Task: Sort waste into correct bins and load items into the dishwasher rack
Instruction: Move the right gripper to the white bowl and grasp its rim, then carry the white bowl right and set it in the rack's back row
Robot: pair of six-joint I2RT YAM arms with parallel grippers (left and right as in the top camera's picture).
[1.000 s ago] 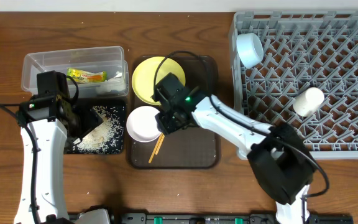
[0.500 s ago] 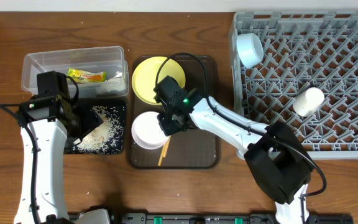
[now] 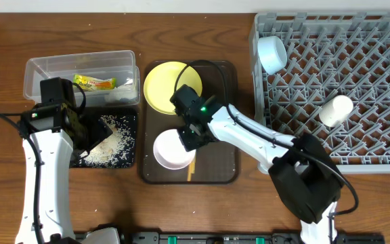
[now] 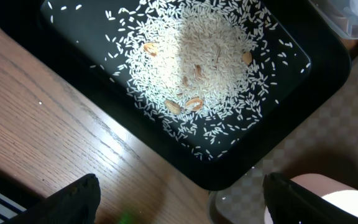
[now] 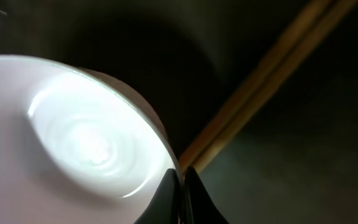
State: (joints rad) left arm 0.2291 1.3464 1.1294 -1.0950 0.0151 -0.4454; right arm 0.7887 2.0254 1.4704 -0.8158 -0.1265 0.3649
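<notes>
The pegs (image 3: 313,46) beside the light blue bowl are empty. My right gripper will next carry the bowl up and outward to them, toward the right in the overhead view.
My right gripper (image 3: 190,137) is shut on the rim of the white bowl (image 3: 172,151), which is over the front of the dark brown serving tray (image 3: 217,157). In the right wrist view the gripper (image 5: 182,185) pinches the bowl's (image 5: 79,134) edge, with the wooden chopsticks (image 5: 263,78) just beyond. The chopsticks (image 3: 191,167) lie beside the bowl. The yellow plate (image 3: 164,85) sits at the tray's back. My left gripper (image 4: 179,205) is open and empty over the black tray's (image 4: 67,59) corner, which holds the rice scraps (image 4: 197,68). The wrapper (image 3: 95,83) lies in the clear tub (image 3: 46,71).
The grey dishwasher rack (image 3: 357,135) fills the right side, with the light blue bowl (image 3: 271,53) at its back left and the pale cup (image 3: 336,110) lying on the pegs. The black tray (image 3: 128,157) sits in front of the tub.
My right gripper has carried the white bowl toward the front and right of the brown tray. The chopsticks shifted right with it. The left arm has not moved.
</notes>
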